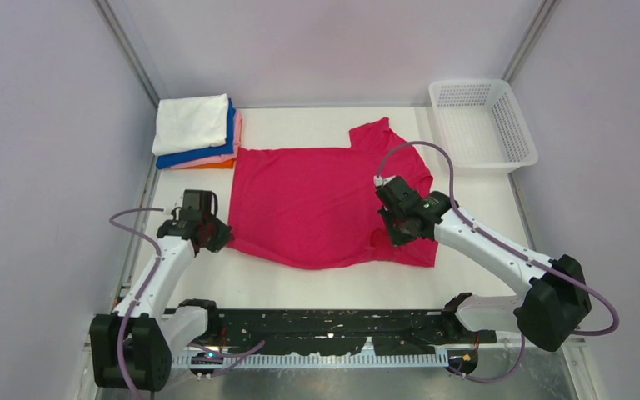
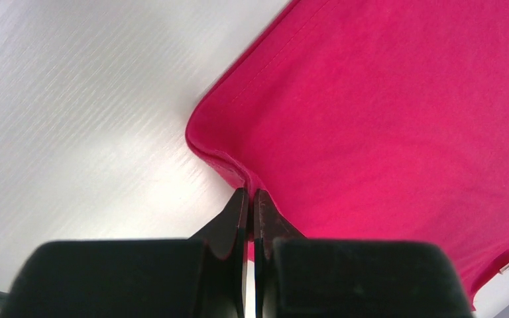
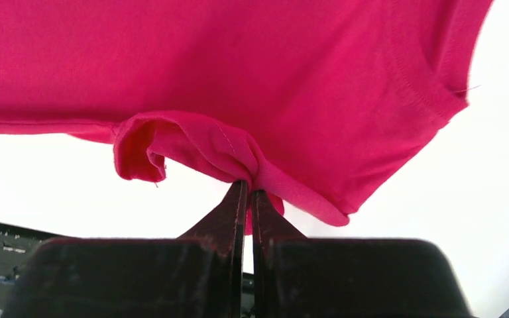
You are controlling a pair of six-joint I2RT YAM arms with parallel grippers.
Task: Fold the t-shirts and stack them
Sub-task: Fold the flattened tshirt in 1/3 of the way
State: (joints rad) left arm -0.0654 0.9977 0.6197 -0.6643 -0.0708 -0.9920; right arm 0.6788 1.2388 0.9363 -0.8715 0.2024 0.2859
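Observation:
The right gripper carries the bunched fold outward over the shirt next, toward the back sleeve (image 1: 372, 134).
The magenta-red t-shirt (image 1: 317, 196) lies spread on the white table, one sleeve pointing to the back. My left gripper (image 1: 214, 236) is shut on the shirt's near-left corner, pinching the hem (image 2: 232, 169) between its fingertips. My right gripper (image 1: 392, 227) is shut on the shirt's near-right part, where a bunched fold of cloth (image 3: 192, 146) is clamped and lifted off the table. A stack of folded t-shirts (image 1: 196, 133), white on top, then blue, pink and orange, sits at the back left.
A white plastic mesh basket (image 1: 483, 123) stands at the back right. Grey walls close in the table on the left, right and back. The arms' black base rail (image 1: 317, 329) runs along the near edge.

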